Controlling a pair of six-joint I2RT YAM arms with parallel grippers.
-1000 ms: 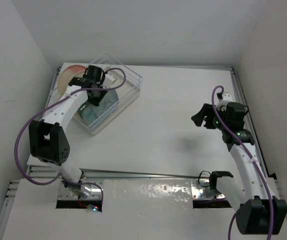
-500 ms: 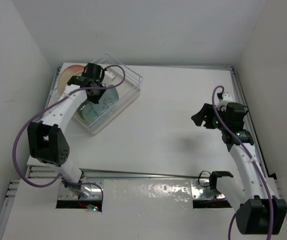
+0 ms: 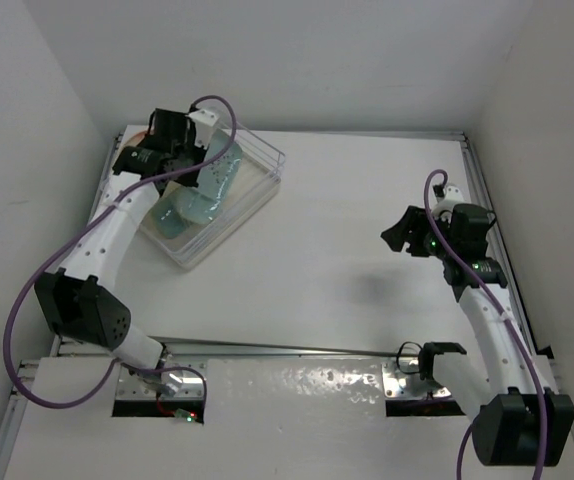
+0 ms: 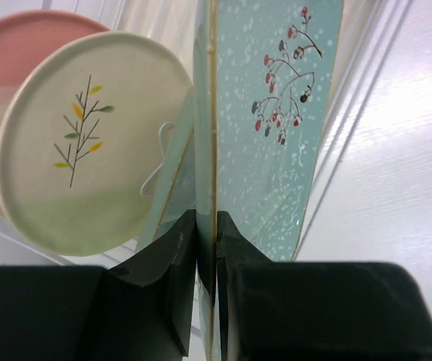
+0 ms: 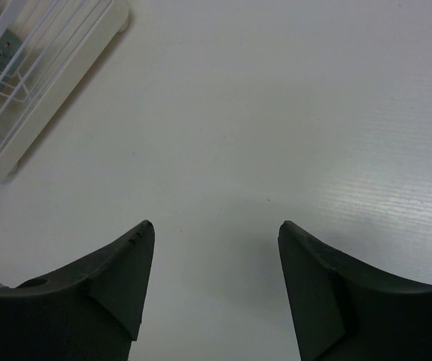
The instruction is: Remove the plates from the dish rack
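My left gripper is to carry the pale teal plate off the dish rack (image 3: 263,178) next, to the right in the top view and back. It should then go down onto the table, whose middle is bare.
My left gripper (image 3: 189,163) is shut on the edge of a pale teal plate (image 3: 217,178) and holds it upright above the dish rack (image 3: 263,178). In the left wrist view the fingers (image 4: 206,226) pinch that plate's rim, and its speckled face (image 4: 276,113) carries a red-berry sprig. A round cream plate (image 4: 88,143) and a salmon-pink one (image 4: 20,45) stand to the left of it. Another teal plate (image 3: 170,218) lies in the rack. My right gripper (image 3: 399,236) is open and empty over bare table, also shown in the right wrist view (image 5: 214,226).
The rack sits at the table's back left, close to the left wall. Its near corner (image 5: 43,98) shows at the top left of the right wrist view. The table's raised edge (image 3: 472,170) runs along the right side, behind the right arm.
My left gripper has risen, lifting the teal plate up out of the rack. The right arm has not moved.
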